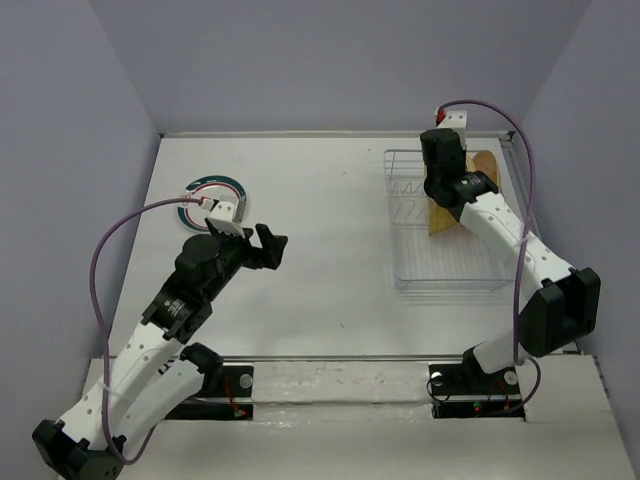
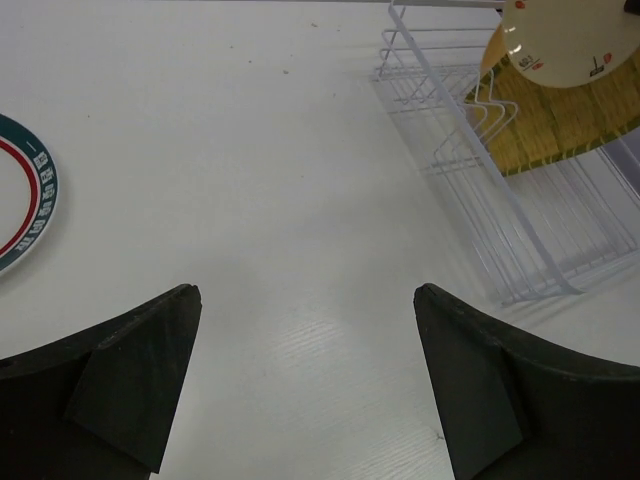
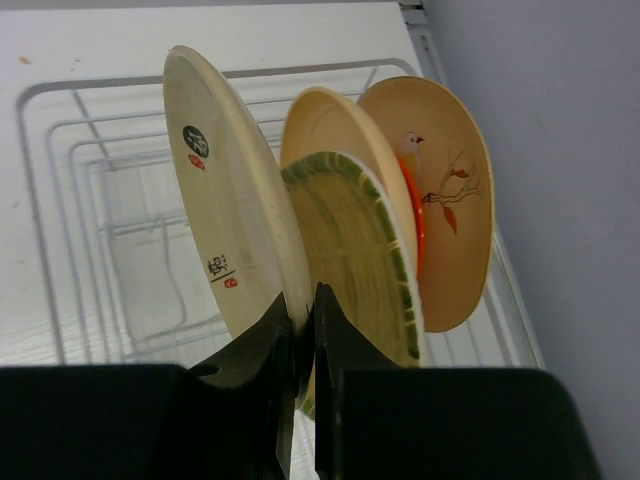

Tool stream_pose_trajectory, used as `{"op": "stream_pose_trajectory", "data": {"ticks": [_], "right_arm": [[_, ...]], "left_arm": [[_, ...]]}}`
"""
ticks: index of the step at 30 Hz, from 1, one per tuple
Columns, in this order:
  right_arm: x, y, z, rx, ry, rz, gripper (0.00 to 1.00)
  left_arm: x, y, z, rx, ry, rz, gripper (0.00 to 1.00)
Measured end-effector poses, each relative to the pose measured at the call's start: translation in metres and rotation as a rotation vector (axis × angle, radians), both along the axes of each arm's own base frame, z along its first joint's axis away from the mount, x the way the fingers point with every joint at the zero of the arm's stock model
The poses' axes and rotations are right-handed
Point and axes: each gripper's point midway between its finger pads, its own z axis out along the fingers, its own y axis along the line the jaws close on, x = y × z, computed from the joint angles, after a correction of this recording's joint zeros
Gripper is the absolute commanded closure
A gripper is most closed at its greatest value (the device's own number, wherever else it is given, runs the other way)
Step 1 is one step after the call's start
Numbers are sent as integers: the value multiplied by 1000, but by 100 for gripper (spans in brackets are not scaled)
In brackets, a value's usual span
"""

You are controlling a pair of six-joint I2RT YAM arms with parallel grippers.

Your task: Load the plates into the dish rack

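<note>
The rack's wires beside the yellow patterned plate are empty, so the right gripper should next move down there until the beige plate is upright, and then open.
The white wire dish rack stands at the right, also in the left wrist view, and fills the middle of the right wrist view. My right gripper is shut on the rim of a beige plate with small stamps on its back, held upright over the rack. Behind it stand the yellow patterned plate, a peach plate, the orange-red plate and the bird plate. The white plate with a green-red rim lies flat at the left. My left gripper is open and empty, to the right of that plate.
The rack's near half holds no plates. Purple walls close in the table's left, back and right sides. A cable loops from the left arm.
</note>
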Motion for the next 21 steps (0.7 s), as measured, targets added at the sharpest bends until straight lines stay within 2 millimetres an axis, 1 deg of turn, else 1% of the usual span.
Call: {"op": "stream_pose_trajectory", "data": {"ticks": [4, 7, 12, 16, 20, 21], "right_arm": [[9, -23, -11, -57, 45, -59, 93], [13, -29, -22, -86, 82, -72, 93], [18, -28, -40, -92, 125, -61, 93], [23, -21, -55, -76, 157, -38, 93], [26, -18, -65, -60, 177, -28, 93], [26, -18, -67, -55, 180, -27, 91]], "left_arm": [[1, 2, -8, 19, 20, 4, 1], [-1, 3, -6, 17, 11, 4, 1], [0, 5, -4, 14, 5, 11, 1], [2, 6, -6, 17, 11, 18, 1], [3, 8, -6, 18, 12, 24, 1], [3, 8, -6, 18, 12, 26, 1]]}}
